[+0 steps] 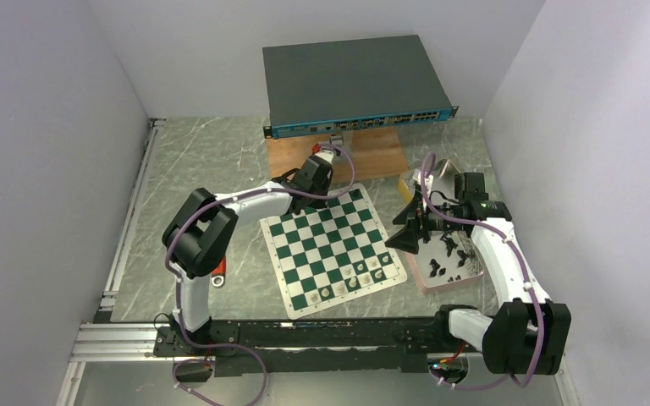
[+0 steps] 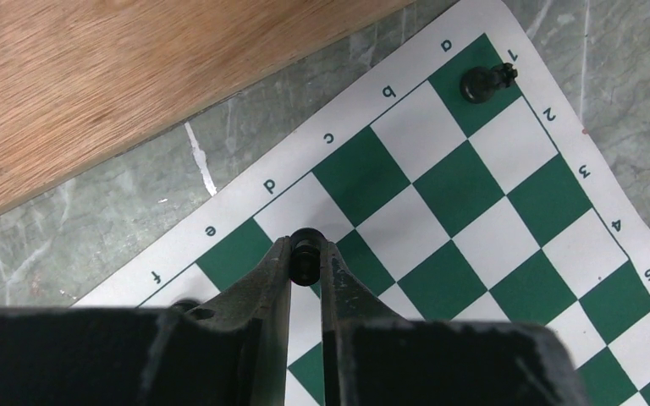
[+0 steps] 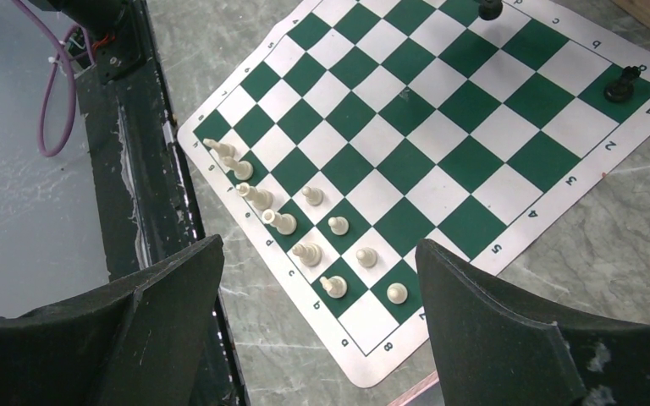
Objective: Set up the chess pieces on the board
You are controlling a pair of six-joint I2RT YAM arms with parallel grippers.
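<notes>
My left gripper lowers the black piece onto the empty white square (image 2: 306,209) beside the letter d next and releases it there, since the square lies below the gripper.
The green and white board (image 1: 309,254) lies in the middle of the table. My left gripper (image 1: 322,178) hangs over the board's far edge, shut on a small black chess piece (image 2: 306,254) above the d-file edge squares. A black piece (image 2: 482,83) stands on corner a1, and another (image 2: 184,303) peeks out beside my left finger near f. My right gripper (image 1: 399,228) is open and empty above the board's right side; in its wrist view (image 3: 320,247) its fingers (image 3: 161,313) frame several white pieces (image 3: 305,252) on rows 7 and 8. Loose black pieces (image 1: 450,248) lie in the pink tray (image 1: 427,283).
A wooden plank (image 1: 364,156) lies behind the board, and it also shows in the left wrist view (image 2: 93,85). A dark network switch (image 1: 355,80) is held up above it at the back. White walls close in both sides. The arm-base rail (image 1: 305,334) runs along the near edge.
</notes>
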